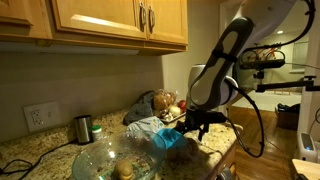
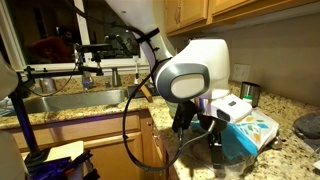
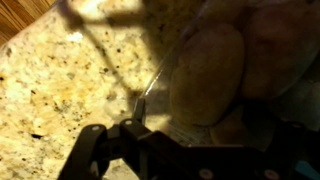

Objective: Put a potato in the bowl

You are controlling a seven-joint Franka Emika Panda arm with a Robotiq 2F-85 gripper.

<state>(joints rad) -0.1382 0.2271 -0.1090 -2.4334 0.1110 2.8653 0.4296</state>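
My gripper lowers onto the potato-filled part of the blue bag [image 3: 206, 88] below the fingers next, since its brown potatoes show close in front of them.
The wide clear glass bowl [image 1: 112, 158] stands on the granite counter at the front, with a pale potato-like lump [image 1: 126, 171] inside it. Its rim shows at the edge of an exterior view [image 2: 306, 125]. My gripper [image 1: 190, 124] hangs to one side of the bowl, by a blue and white bag [image 1: 165, 137], and looks open and empty. In the wrist view, brown potatoes [image 3: 205, 65] lie close in front of my gripper [image 3: 190, 140], behind a clear shiny edge. The jaws themselves are dark there.
A small metal cup [image 1: 83, 128] stands by the wall, and also shows in an exterior view [image 2: 248, 92]. A bag of produce [image 1: 160, 103] sits in the corner. A sink [image 2: 70, 100] lies beside the robot. Cabinets hang above the counter.
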